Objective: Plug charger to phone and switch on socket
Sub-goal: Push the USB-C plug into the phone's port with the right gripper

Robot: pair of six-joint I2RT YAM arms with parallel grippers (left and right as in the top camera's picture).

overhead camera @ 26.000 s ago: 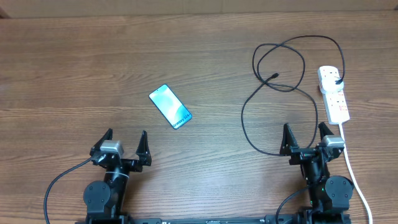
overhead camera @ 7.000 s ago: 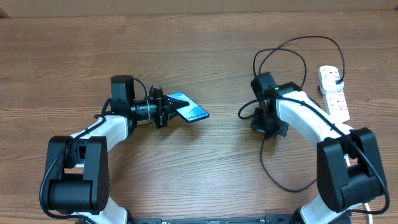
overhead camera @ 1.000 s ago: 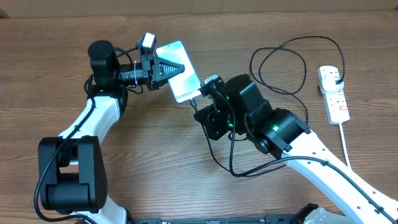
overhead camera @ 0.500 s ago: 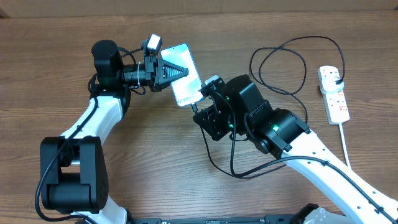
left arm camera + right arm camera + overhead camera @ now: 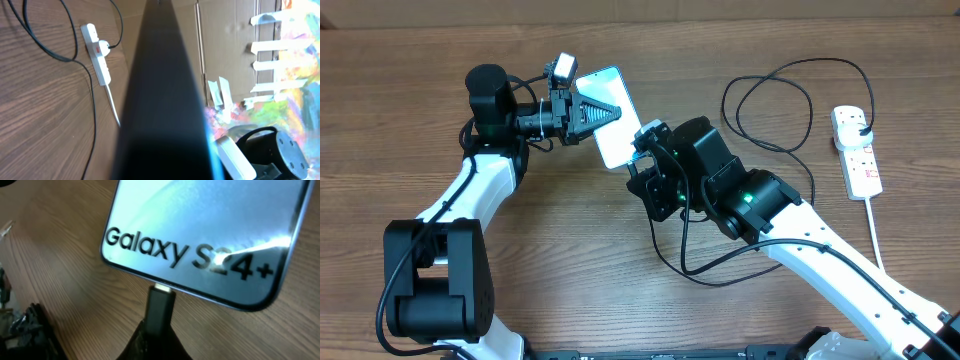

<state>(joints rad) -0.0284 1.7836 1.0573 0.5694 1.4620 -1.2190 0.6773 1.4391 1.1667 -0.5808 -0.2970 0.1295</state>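
Note:
The connector's tip touches the raised phone's bottom edge, so I will lower my left gripper and move it back to release the phone flat on the table.
My left gripper [image 5: 605, 110] is shut on the phone [image 5: 613, 143] and holds it off the table with its blue screen facing up. In the left wrist view the phone's black edge [image 5: 160, 100] fills the middle and hides the fingers. My right gripper [image 5: 642, 158] is shut on the charger's connector [image 5: 160, 307], whose tip meets the middle of the phone's bottom edge below the "Galaxy S24+" text [image 5: 190, 255]. The charger's cable [image 5: 724, 97] loops over the table to a white plug [image 5: 861, 128] seated in the white socket [image 5: 861, 165] at the right.
The socket's thick white cord [image 5: 882, 255] runs toward the table's front right. A slack loop of black cable [image 5: 670, 265] hangs under my right arm. Cardboard with tape strips [image 5: 235, 45] stands behind the table.
My right gripper has moved up and left with the connector and now covers the phone's lower end in the overhead view. The left gripper picked the phone up off the table and raised it.

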